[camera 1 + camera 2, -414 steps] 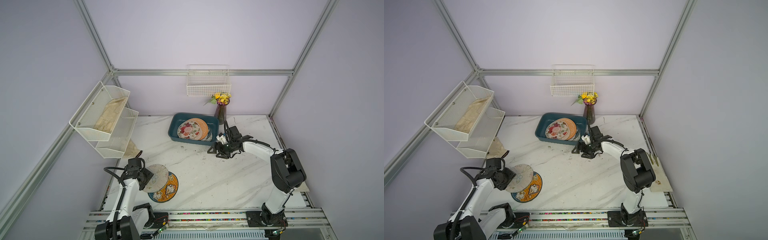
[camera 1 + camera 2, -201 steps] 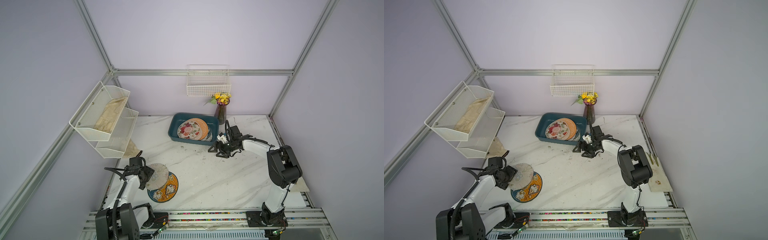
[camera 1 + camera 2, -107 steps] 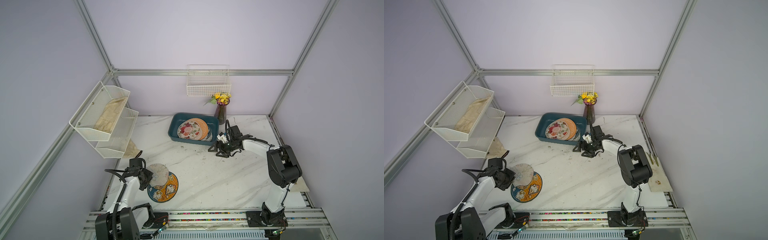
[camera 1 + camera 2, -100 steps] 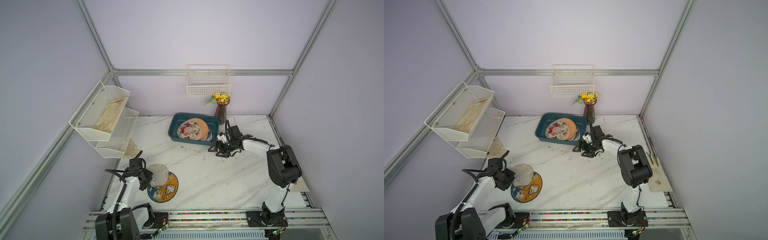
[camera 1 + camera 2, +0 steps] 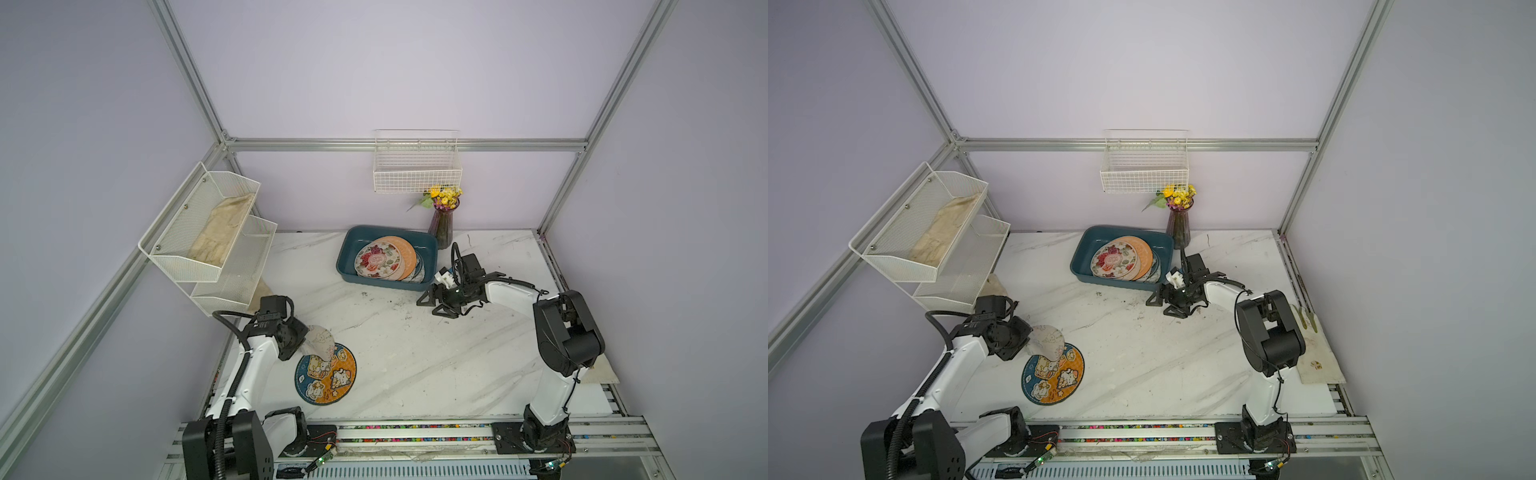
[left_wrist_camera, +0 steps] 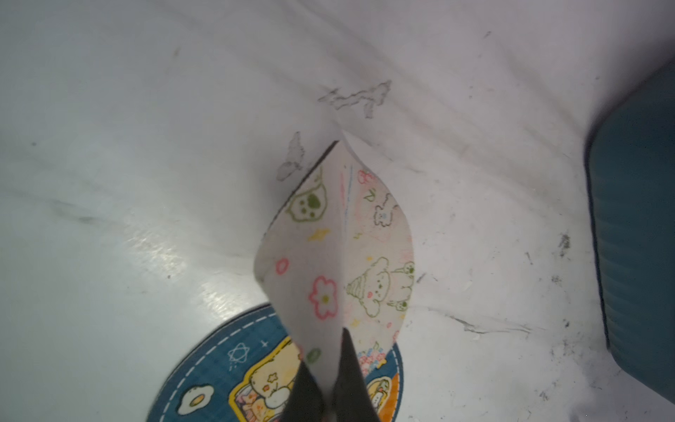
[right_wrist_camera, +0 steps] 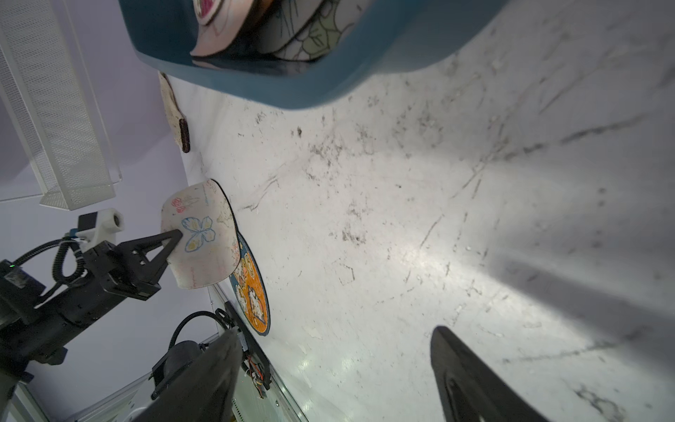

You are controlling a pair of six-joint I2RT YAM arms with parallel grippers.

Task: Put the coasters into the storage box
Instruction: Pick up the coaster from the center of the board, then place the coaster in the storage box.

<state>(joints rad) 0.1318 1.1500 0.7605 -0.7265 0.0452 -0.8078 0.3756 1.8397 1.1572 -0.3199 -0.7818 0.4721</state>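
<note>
The left gripper carries the cream coaster [image 5: 320,338] outward over the floral coaster [image 5: 377,260] and releases next. The floral one lies uncovered in the teal storage box outward of the gripper.
In both top views my left gripper [image 5: 305,340] [image 5: 1030,338] is shut on a cream coaster [image 5: 320,338] [image 5: 1047,341], which bends upward off the table. The left wrist view shows the coaster [image 6: 339,248] folded between the closed fingers [image 6: 350,365]. Under it a blue and orange cartoon coaster [image 5: 326,376] [image 6: 226,365] lies flat. The teal storage box [image 5: 345,257] [image 5: 1079,257] at the back holds several coasters, a floral one [image 5: 377,259] on top. My right gripper [image 5: 432,301] [image 7: 336,332] hangs open and holds nothing, near the box's front right corner [image 7: 328,84].
A vase of yellow flowers [image 5: 442,224] stands just right of the box. A white wire basket [image 5: 417,172] hangs on the back wall. A white mesh shelf [image 5: 208,237] juts over the table's left edge. A cloth [image 5: 1312,349] lies at the right edge.
My left gripper has closed on the cream coaster's edge and raised it, so it now curls up off the blue and orange one. The right arm has stayed still.
</note>
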